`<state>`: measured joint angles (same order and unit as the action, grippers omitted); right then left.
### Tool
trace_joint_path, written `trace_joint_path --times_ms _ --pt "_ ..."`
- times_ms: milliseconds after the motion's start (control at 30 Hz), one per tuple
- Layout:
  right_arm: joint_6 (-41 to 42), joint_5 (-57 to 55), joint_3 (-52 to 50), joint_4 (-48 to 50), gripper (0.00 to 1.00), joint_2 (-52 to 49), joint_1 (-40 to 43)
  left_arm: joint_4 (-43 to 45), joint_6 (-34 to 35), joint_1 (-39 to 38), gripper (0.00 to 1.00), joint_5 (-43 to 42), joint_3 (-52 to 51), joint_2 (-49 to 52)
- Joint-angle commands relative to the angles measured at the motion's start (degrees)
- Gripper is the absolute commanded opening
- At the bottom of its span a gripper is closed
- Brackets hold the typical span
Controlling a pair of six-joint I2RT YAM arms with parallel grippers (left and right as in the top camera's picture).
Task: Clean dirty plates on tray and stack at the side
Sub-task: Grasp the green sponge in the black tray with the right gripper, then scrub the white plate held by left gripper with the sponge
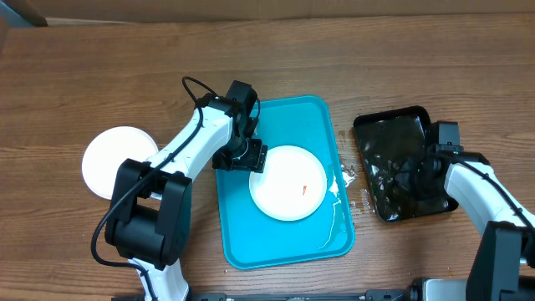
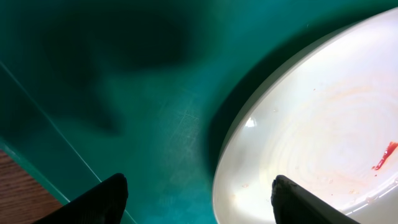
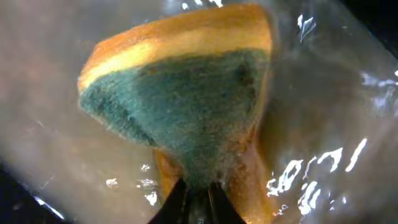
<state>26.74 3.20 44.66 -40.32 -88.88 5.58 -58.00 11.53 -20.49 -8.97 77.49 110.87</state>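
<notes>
My left gripper moves down toward the blue tray next and closes on the rim, since the plate's rim already runs between its open fingers.
A white plate point(image 1: 288, 182) with a small red smear lies on the blue tray point(image 1: 284, 247). My left gripper point(image 1: 253, 159) is open at the plate's left edge; in the left wrist view its fingers point(image 2: 196, 199) straddle the plate's rim point(image 2: 298, 143), one over the tray point(image 2: 137, 112), one over the plate. A second white plate point(image 1: 113, 159) lies on the table at the left. My right gripper point(image 3: 198, 196) is shut on a yellow-and-green sponge point(image 3: 180, 106) over the wet black tray point(image 1: 397, 167).
White foam and droplets point(image 1: 344, 180) lie on the blue tray's right rim and on the wooden table point(image 1: 435, 259) beside it. The black tray holds water.
</notes>
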Motion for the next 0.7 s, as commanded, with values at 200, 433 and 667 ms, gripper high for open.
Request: trace_joint_path --times_ms 200,433,667 --pt "-7.23 5.44 9.11 -11.87 0.15 1.42 -0.33 -0.02 -1.31 0.22 0.76 0.55 0.13 -1.81" --pt "-4.85 0.70 13.22 -18.08 0.48 2.86 -0.33 0.00 -1.29 0.22 0.78 0.55 0.13 -1.81" --pt "0.98 -2.47 3.69 -9.11 0.36 2.27 -0.37 0.74 -1.46 0.22 0.78 0.79 -0.28 -1.79"
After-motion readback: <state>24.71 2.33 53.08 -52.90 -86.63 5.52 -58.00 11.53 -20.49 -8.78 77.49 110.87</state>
